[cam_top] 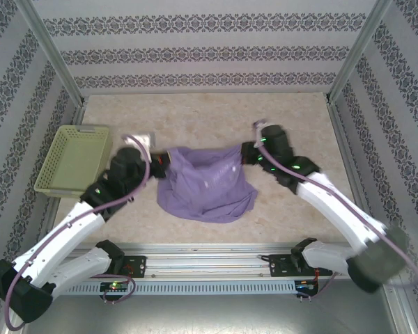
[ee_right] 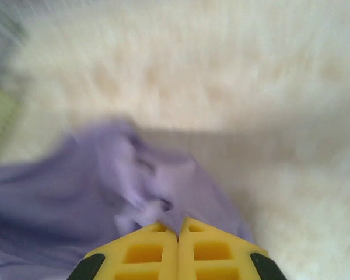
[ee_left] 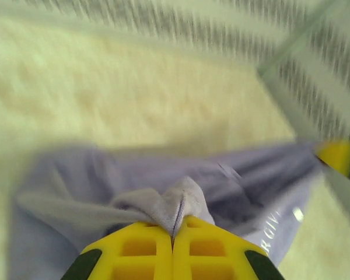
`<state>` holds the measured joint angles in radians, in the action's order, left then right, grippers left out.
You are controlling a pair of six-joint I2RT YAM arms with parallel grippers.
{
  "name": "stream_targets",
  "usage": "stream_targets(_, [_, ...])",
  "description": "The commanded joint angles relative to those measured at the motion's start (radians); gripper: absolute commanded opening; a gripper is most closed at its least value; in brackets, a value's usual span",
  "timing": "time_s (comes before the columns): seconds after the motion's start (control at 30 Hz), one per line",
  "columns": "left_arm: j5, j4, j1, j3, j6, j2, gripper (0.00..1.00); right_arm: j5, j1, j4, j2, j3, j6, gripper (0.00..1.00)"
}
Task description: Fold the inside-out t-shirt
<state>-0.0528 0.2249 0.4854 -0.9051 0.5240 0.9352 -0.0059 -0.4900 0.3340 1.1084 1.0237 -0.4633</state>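
The cloth is bunched, so next my right gripper needs to lift to unfurl the cloth, then move back and down to the near table to release the fold.
The lavender right-side-out t-shirt (cam_top: 205, 184) hangs stretched between my two grippers above the middle of the table, its lower part bunched on the surface. My left gripper (cam_top: 164, 161) is shut on the shirt's left top corner; in the left wrist view its yellow jaws (ee_left: 174, 233) pinch a fold of the cloth (ee_left: 181, 201), and white lettering (ee_left: 269, 230) shows at the right. My right gripper (cam_top: 245, 153) is shut on the right top corner; in the right wrist view its jaws (ee_right: 178, 233) clamp the purple fabric (ee_right: 122, 181).
A yellow-green basket (cam_top: 73, 160) sits at the left of the table beside my left arm. Patterned walls and metal posts close in the table on three sides. Bare table lies behind the shirt (cam_top: 209, 118).
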Motion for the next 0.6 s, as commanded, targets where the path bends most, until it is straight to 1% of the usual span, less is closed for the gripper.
stream_targets(0.0, [-0.096,-0.004,-0.139,-0.209,0.036,0.058,0.00,0.024,0.022,0.002,-0.151,0.150,0.060,0.00])
stream_targets(0.07, [-0.139,-0.017,-0.178,-0.352,0.019,0.103,0.00,0.021,0.014,0.028,-0.188,0.231,0.084,0.00])
stream_targets(0.13, [-0.167,-0.042,-0.188,-0.432,-0.005,0.118,0.00,0.008,0.008,0.022,-0.231,0.260,0.097,0.00])
stream_targets(0.23, [-0.171,-0.070,-0.188,-0.414,-0.007,0.114,0.00,0.007,0.002,0.021,-0.303,0.201,0.083,0.00])
stream_targets(0.33, [-0.170,-0.061,-0.187,-0.266,0.024,0.122,0.00,0.007,-0.032,-0.046,-0.384,-0.030,0.037,0.00])
stream_targets(0.4, [-0.190,-0.064,-0.187,-0.116,0.074,0.122,0.00,0.019,-0.084,-0.102,-0.407,-0.226,-0.029,0.00])
stream_targets(0.47, [-0.226,-0.090,-0.187,0.042,0.116,0.128,0.00,0.060,-0.176,-0.172,-0.398,-0.431,-0.109,0.00])
stream_targets(0.53, [-0.227,-0.071,-0.187,0.184,0.143,0.145,0.00,0.164,-0.308,-0.263,-0.359,-0.611,-0.213,0.00])
stream_targets(0.57, [-0.228,-0.067,-0.188,0.233,0.143,0.152,0.00,0.199,-0.359,-0.301,-0.335,-0.664,-0.260,0.00])
